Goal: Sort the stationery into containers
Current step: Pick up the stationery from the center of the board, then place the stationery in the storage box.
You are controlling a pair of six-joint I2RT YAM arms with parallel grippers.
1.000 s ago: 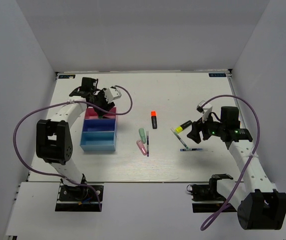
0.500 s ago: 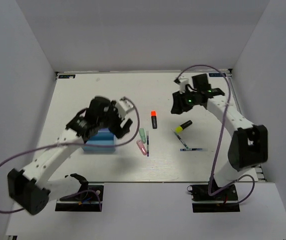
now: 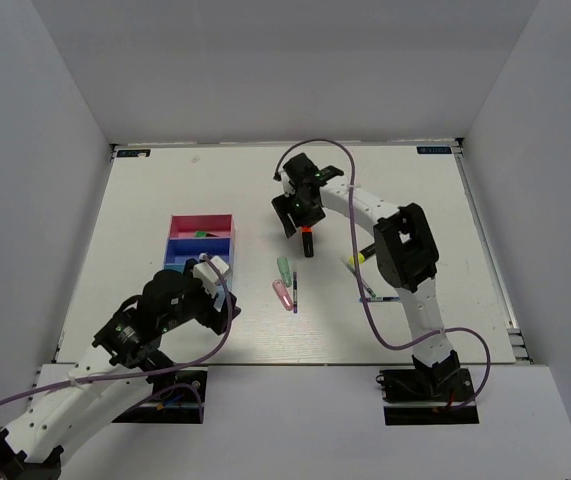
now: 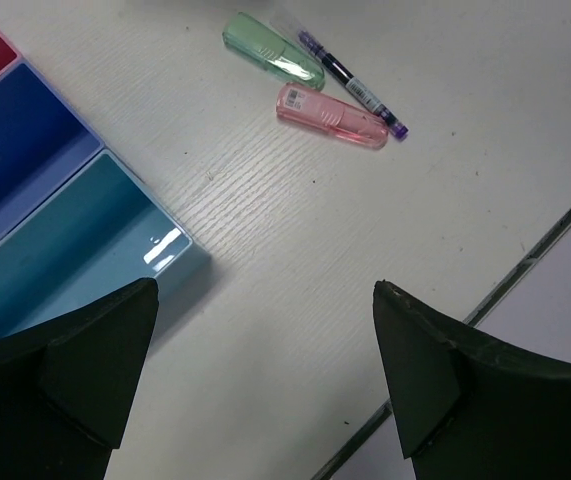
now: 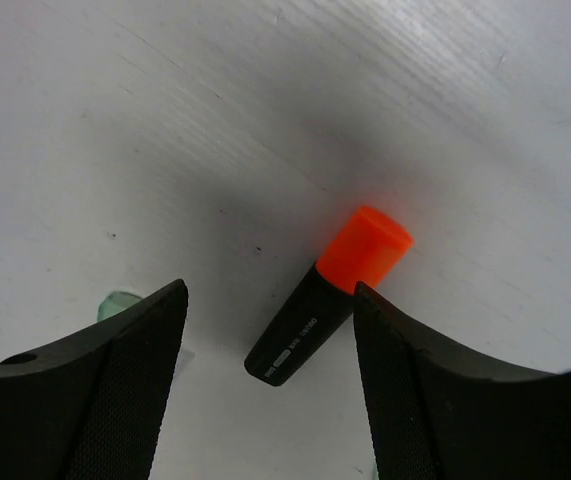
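Next, my right gripper should lower and ease back onto the highlighter's black body (image 3: 308, 245) (image 5: 300, 326), since that part lies below its open fingers and nearer my base than they are.
A black highlighter with an orange cap (image 3: 308, 241) lies at mid-table. My right gripper (image 3: 298, 216) hovers just over it, open and empty. In the right wrist view the highlighter (image 5: 305, 330) lies between my right gripper's (image 5: 270, 290) spread fingers. A pastel green highlighter (image 3: 284, 268), a pink one (image 3: 282, 292) and a thin pen (image 3: 294, 288) lie together nearer me. The magenta tray (image 3: 202, 219), dark blue tray (image 3: 200, 247) and light blue tray (image 3: 177, 268) stand in a row at left. My left gripper (image 3: 217, 292) is open and empty beside the light blue tray (image 4: 75, 240).
A yellow-capped highlighter (image 3: 355, 258) and another pen (image 3: 369, 290) lie half hidden behind the right arm. Something small and green (image 3: 202, 235) lies in the magenta tray. The table's near edge strip (image 4: 535, 255) runs close to my left gripper (image 4: 265, 290).
My left arm has drawn back from over the trays toward the near edge. My right arm has swung from the right side across to above the orange-capped highlighter.
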